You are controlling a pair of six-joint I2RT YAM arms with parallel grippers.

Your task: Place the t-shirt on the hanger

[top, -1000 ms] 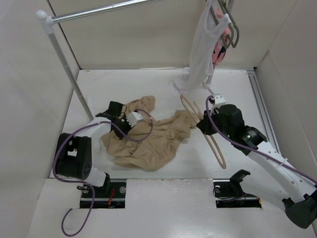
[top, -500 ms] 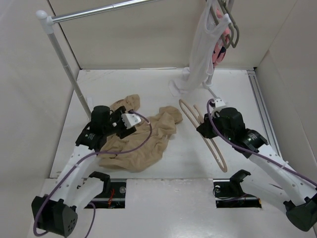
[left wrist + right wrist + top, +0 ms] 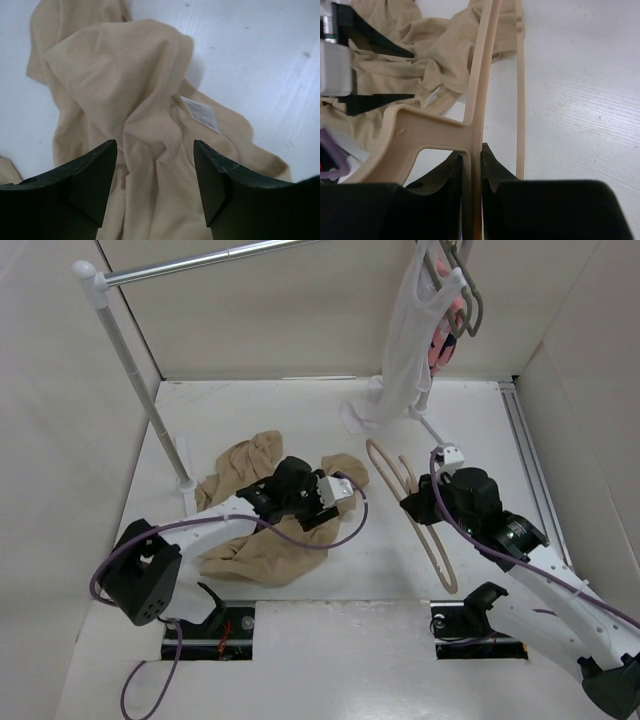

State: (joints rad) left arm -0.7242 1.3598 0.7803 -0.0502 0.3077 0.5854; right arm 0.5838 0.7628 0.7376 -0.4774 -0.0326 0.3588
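Note:
The bunched fold beside the white label already lies bare between my left gripper's open fingers. My left gripper will move down onto that fold and close there.
The tan t-shirt [image 3: 250, 540] lies crumpled on the white table, left of centre, its right edge close to the hanger's upper end. My left gripper [image 3: 330, 508] hovers just over the shirt's right part, open, with bare folds between its fingers [image 3: 90, 175]. In the left wrist view the shirt [image 3: 125, 85] shows a ribbed hem and a white label [image 3: 200, 114]. My right gripper [image 3: 420, 502] is shut on the pale beige hanger [image 3: 430, 540], which slants over the table. In the right wrist view the hanger's bar [image 3: 480, 100] sits clamped between the jaws, with the shirt [image 3: 420, 65] and the left gripper [image 3: 412, 74] beyond.
A metal rail on a slanted white post [image 3: 130, 370] stands at the back left. A white sleeveless top [image 3: 405, 350], a pink garment [image 3: 440, 345] and grey hangers [image 3: 468, 295] hang at the back right. Walls close in on three sides. A purple cable [image 3: 340, 535] trails over the shirt.
The left gripper has opened and let go of the shirt, then swung right over its right part. The shirt was dragged left, away from the hanger. The right gripper barely moved.

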